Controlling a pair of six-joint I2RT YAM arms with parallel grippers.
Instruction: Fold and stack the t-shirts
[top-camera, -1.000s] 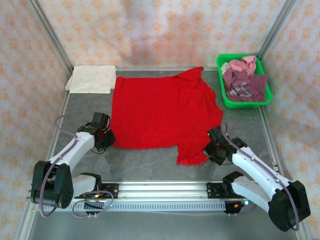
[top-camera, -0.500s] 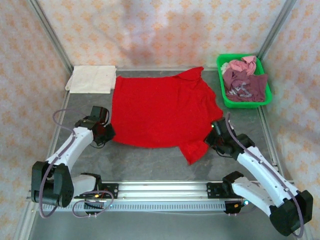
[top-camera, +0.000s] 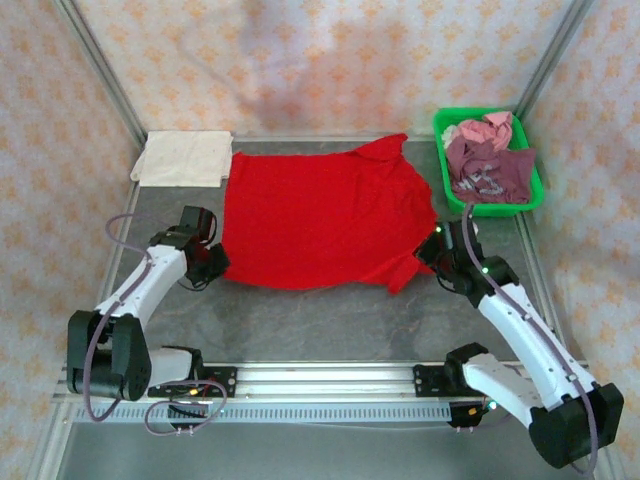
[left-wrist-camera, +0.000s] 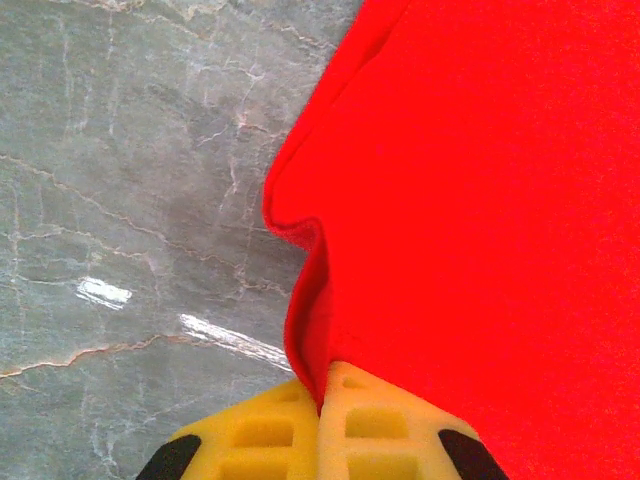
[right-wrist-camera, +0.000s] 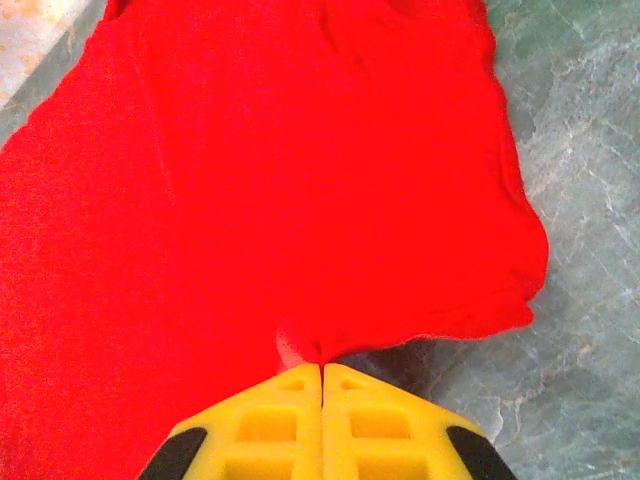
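Observation:
I will next bring the shirt's near corner outward over the red shirt's side edge (top-camera: 229, 213) (left-wrist-camera: 335, 110) with my left gripper and let go, as the shirt's near hem is still unfolded.
A bright red t-shirt (top-camera: 320, 220) lies spread across the middle of the grey table. My left gripper (top-camera: 216, 262) is shut on its near left edge, where the red cloth (left-wrist-camera: 450, 200) bunches between the yellow fingertips (left-wrist-camera: 270, 430). My right gripper (top-camera: 428, 258) is shut on the near right edge, which is lifted and folded inward. In the right wrist view the red t-shirt (right-wrist-camera: 280, 170) is pinched at my right gripper (right-wrist-camera: 322, 368). A folded cream-white t-shirt (top-camera: 183, 158) lies at the back left. Maroon and pink t-shirts (top-camera: 487, 160) are heaped in the basket.
The green plastic basket (top-camera: 447, 188) stands at the back right corner. Metal frame posts and patterned walls close in the table on three sides. Bare grey marble table (top-camera: 300, 325) runs between the shirt and the arm rail at the near edge.
Both grippers have moved away from the near edge, dragging the shirt's near hem with them. The right sleeve, which hung toward the rail, is now lifted and drawn inward.

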